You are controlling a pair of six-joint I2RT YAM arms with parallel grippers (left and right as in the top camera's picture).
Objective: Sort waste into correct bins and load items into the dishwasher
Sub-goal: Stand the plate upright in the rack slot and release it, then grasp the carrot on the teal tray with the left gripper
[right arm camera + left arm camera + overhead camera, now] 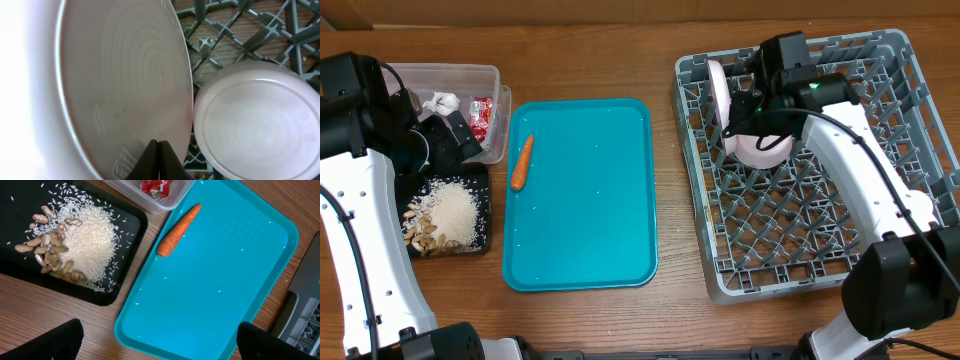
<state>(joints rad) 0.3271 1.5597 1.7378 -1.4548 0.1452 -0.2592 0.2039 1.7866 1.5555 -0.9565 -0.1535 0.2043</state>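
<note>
I will next move my left gripper to the right in the overhead view and down onto the orange carrot (pixel 521 163), as it still lies on the teal tray (pixel 585 200).
An orange carrot (pixel 521 163) lies on the teal tray (pixel 585 200), near its left edge; it also shows in the left wrist view (pixel 179 229). The black tray (pixel 483 246) holds white rice (pixel 455 212) and peanuts (pixel 423 232). The clear tub (pixel 470 72) holds a tissue (pixel 444 101) and a red-and-white wrapper (pixel 480 115). My left gripper (pixel 458 140) is open and empty over the tub and black tray. In the grey dish rack (pixel 800 220) a white plate (pixel 720 95) stands on edge beside an upturned bowl (pixel 763 148). My right gripper (pixel 745 110) is shut, right against the plate (pixel 125 75). Chopsticks, cup and second bowl are out of view.
The teal tray (pixel 215 280) carries a few stray rice grains. The rack's pegs (pixel 235 30) surround the bowl (pixel 255 120). The rack's corner (pixel 306 315) sits just right of the teal tray. Bare wood runs along the table's front.
</note>
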